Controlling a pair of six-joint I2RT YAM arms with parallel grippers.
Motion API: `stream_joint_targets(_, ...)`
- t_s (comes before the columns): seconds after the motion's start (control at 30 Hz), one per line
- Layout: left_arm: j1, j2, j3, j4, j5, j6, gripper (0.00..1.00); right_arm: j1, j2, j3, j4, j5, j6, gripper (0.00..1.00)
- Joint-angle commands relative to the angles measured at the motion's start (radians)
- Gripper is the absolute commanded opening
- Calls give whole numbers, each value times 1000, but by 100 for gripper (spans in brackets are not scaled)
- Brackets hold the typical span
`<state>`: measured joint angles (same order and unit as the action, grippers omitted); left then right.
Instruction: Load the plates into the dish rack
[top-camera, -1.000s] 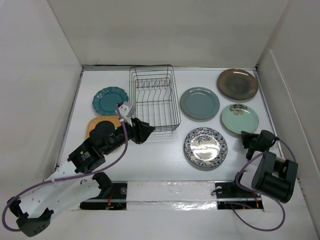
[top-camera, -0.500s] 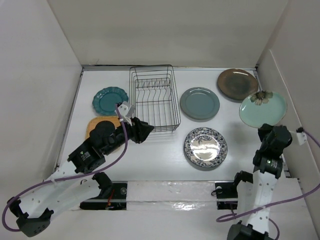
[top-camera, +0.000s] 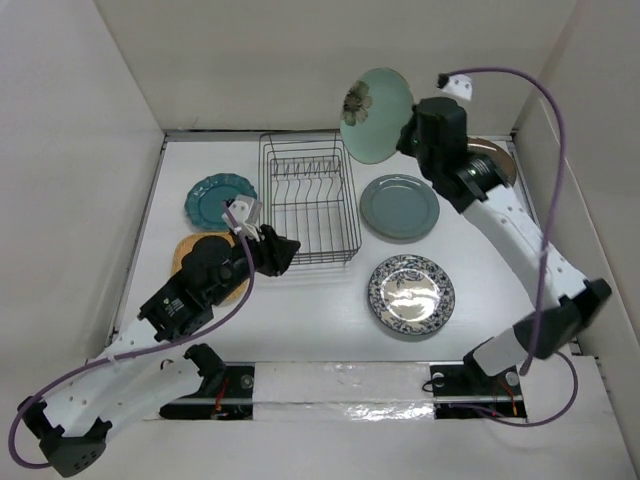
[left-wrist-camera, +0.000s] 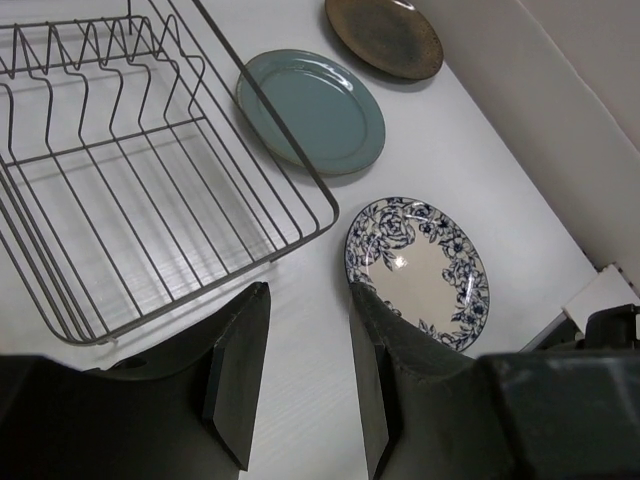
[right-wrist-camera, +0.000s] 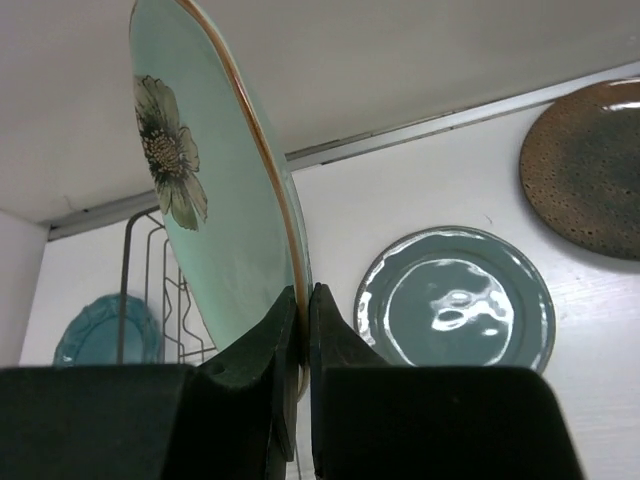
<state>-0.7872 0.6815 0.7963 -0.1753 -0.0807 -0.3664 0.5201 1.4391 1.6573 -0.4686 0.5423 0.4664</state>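
Note:
I will next move my right gripper across and down to release the plate, as the rack's nearest slot (top-camera: 336, 184) is below the gripper, to its left in the top view.
My right gripper (top-camera: 408, 135) is shut on the rim of the pale mint green plate (top-camera: 372, 115) and holds it on edge, high above the table just right of the dish rack (top-camera: 308, 195); the wrist view shows the plate (right-wrist-camera: 210, 200) clamped between the pads. My left gripper (top-camera: 283, 252) is open and empty, raised by the rack's near left corner (left-wrist-camera: 300, 215). The grey-blue plate (top-camera: 399, 206), brown plate (top-camera: 497, 165), blue-and-white plate (top-camera: 411, 294) and teal plate (top-camera: 215, 200) lie flat on the table. The orange plate (top-camera: 185, 250) is mostly hidden under my left arm.
White walls close in the table at the left, back and right. The rack holds no plates. The right arm reaches up and across over the brown plate.
My right arm swung the mint plate from the right side of the table up and left to beside the rack, turning it on edge. The left gripper shifted slightly.

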Motion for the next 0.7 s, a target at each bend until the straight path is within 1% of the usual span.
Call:
stream_joint_targets(0.0,31,26,38,34,15,-20,35,4,107,236,-4,134,-66,0)
stream_joint_targets(0.03,31,27,38,34,12,-22,34,35,189,287,-21,157,-77,0)
stream_joint_targets(0.07,40,32,38,31,7,-26,34,50,232,342,-68,185,-81,0)
stream_joint_targets(0.1,40,35,38,28,7,-31,34,66,272,452,-97,229,-81,0)
stream_joint_targets(0.17,49,46,40,27,10,-45,34,106,387,550,-169,264,-80,0)
stream_joint_targets(0.2,49,50,43,26,10,-49,34,116,420,593,-192,304,-72,0)
stream_joint_targets(0.23,61,53,43,25,12,-55,34,126,453,672,-217,320,-65,0)
stream_joint_targets(0.27,62,59,43,25,12,-58,34,139,508,708,-260,329,-54,0)
stream_joint_targets(0.33,71,65,43,20,1,-59,34,150,552,771,-284,361,-34,0)
stream_joint_targets(0.5,71,89,38,14,-1,-60,33,172,624,795,-320,401,12,0)
stream_joint_targets(0.67,71,87,50,-9,-69,-75,32,172,650,785,-349,432,20,0)
